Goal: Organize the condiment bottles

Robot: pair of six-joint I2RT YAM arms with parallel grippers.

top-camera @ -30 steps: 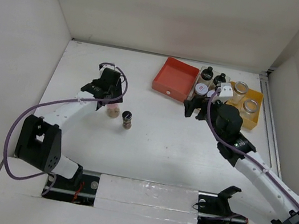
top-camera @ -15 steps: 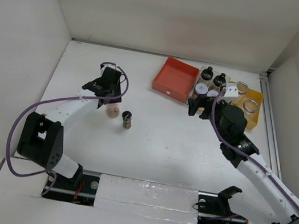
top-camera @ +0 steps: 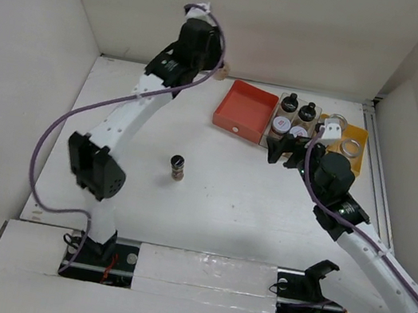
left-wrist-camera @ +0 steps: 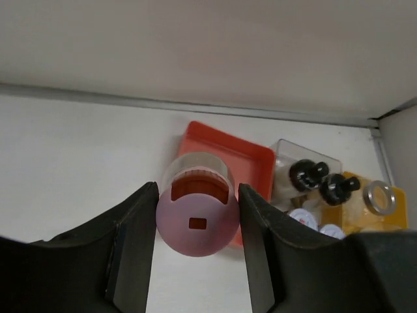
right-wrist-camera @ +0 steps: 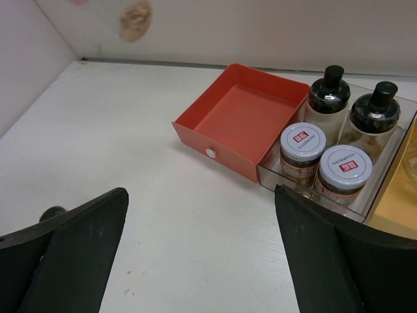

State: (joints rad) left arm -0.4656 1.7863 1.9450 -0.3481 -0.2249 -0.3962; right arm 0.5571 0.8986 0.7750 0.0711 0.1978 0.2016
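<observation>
My left gripper sets the pink-capped bottle down and to the right in the top view inside the red tray [top-camera: 240, 108] [left-wrist-camera: 259, 156] next, then releases it, since that tray is empty.
My left gripper [top-camera: 215, 68] is raised high over the back of the table, shut on the pink-capped bottle [top-camera: 223, 70]. The left wrist view shows its pink cap [left-wrist-camera: 197, 223] between the fingers, above the red tray [left-wrist-camera: 259, 156]. One black-capped bottle [top-camera: 177, 167] stands alone mid-table. Two black-capped bottles [top-camera: 290, 102] and two short white-lidded jars [top-camera: 281, 125] sit in the clear tray [right-wrist-camera: 296, 186]. Two wide glass jars [top-camera: 335, 122] sit in the yellow tray [top-camera: 350, 169]. My right gripper [top-camera: 284, 150] is open and empty, just in front of the clear tray.
The red tray [top-camera: 246, 109] holds nothing and stands left of the clear tray. White walls close in the table at the back and both sides. In the right wrist view the lone bottle's cap [right-wrist-camera: 52, 213] peeks out beside the left finger.
My left arm has lifted the pink-capped bottle off the table and carried it up and toward the back right, near the red tray. The right gripper has shifted slightly right.
</observation>
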